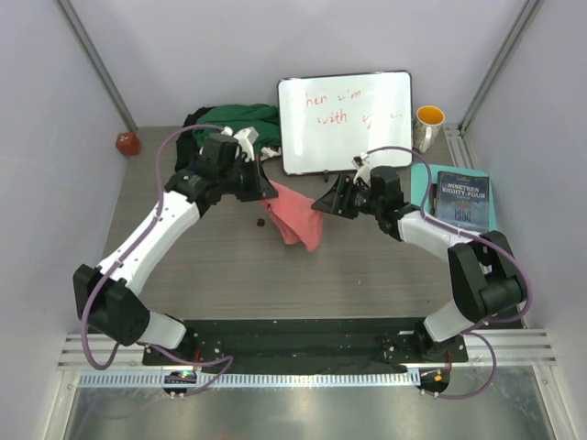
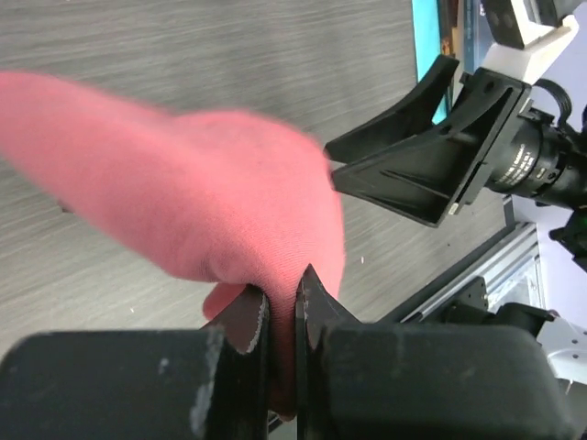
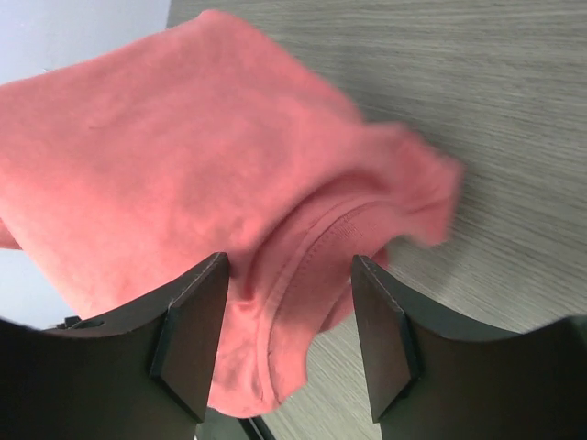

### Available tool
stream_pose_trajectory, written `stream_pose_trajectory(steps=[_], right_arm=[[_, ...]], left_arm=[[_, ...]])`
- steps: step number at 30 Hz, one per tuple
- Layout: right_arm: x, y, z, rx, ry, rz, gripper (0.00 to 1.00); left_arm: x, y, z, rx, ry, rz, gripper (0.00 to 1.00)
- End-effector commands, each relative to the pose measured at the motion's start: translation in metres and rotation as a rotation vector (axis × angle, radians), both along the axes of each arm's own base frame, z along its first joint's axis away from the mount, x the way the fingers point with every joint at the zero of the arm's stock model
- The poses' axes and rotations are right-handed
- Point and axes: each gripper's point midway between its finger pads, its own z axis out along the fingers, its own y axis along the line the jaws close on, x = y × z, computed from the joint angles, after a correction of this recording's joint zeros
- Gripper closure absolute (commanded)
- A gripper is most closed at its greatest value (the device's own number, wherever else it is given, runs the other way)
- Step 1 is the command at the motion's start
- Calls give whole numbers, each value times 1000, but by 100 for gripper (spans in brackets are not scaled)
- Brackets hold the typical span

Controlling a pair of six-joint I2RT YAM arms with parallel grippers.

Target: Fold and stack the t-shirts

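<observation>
The robot will next lower its right gripper toward the tabletop and close it on the pink shirt's seamed edge point(image 1: 315, 218) point(image 3: 295, 266), because that edge lies unpinched between the open fingers.
The salmon-pink t-shirt point(image 1: 297, 215) hangs bunched over the middle of the table. My left gripper point(image 1: 267, 190) holds its upper left end, and in the left wrist view the jaws point(image 2: 286, 307) are shut on a fold of the pink cloth point(image 2: 183, 192). My right gripper point(image 1: 324, 203) is at the shirt's right side and open. In the right wrist view its fingers point(image 3: 289, 316) stand apart on either side of the collar seam of the pink shirt point(image 3: 183, 156) without pinching it. A dark green t-shirt point(image 1: 240, 119) lies crumpled at the back, with black cloth point(image 1: 196, 118) beside it.
A white board with red writing point(image 1: 344, 121) leans at the back. An orange-lined mug point(image 1: 428, 125) stands at the back right, and a book point(image 1: 461, 198) lies on a teal sheet at the right edge. A small red object point(image 1: 127, 142) sits at the far left.
</observation>
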Motion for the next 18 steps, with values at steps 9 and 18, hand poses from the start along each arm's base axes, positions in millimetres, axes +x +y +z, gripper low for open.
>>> stream_pose_trajectory(steps=[9,18], right_arm=[[-6,-15,-10,-72,16,-43,38],[-17,-15,-36,-127,97,-24,38]], left_arm=[[-116,58,-180,170,509,157,76],[-108,90,-150,309,358,278,39]])
